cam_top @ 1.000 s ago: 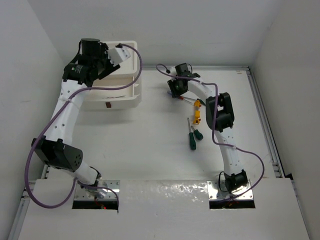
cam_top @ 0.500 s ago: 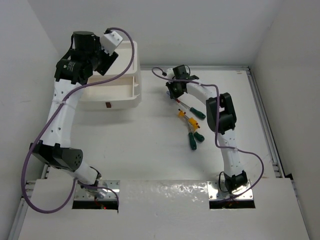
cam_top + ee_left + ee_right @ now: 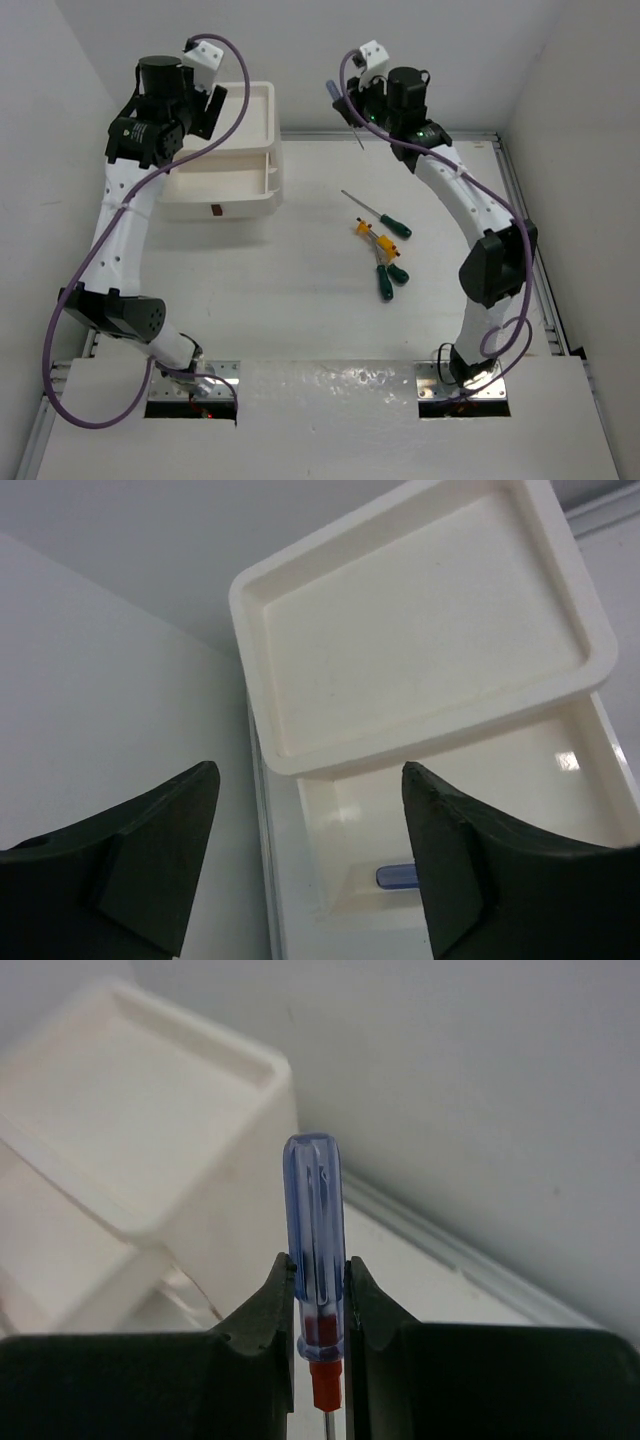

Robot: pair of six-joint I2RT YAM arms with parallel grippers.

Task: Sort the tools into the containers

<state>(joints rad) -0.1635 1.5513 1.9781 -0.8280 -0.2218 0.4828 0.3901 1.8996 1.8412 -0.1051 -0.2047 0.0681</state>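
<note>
My right gripper is holding a screwdriver by its blue handle, and the open drawer is to the gripper's left in the top view. The gripper will next cross over, lower and release the screwdriver.
The white stacked container stands at the back left, its top tray bare. A drawer under it is pulled out, and a blue handle lies inside. My left gripper hovers open and empty above the container's left side, also seen in the left wrist view. My right gripper is raised at the back centre, shut on a blue-red screwdriver with its shaft pointing down. On the table lie a dark green screwdriver, a yellow-orange clamp-like tool and two more green screwdrivers.
A brown tab marks the container's lower drawer front. The container's corner shows to the left of my right gripper. White walls close in at the back and on both sides. A metal rail runs along the table's right edge.
My right gripper has lifted the blue-red screwdriver off the table, up and towards the back. My left gripper has risen and drawn back a little over the container.
</note>
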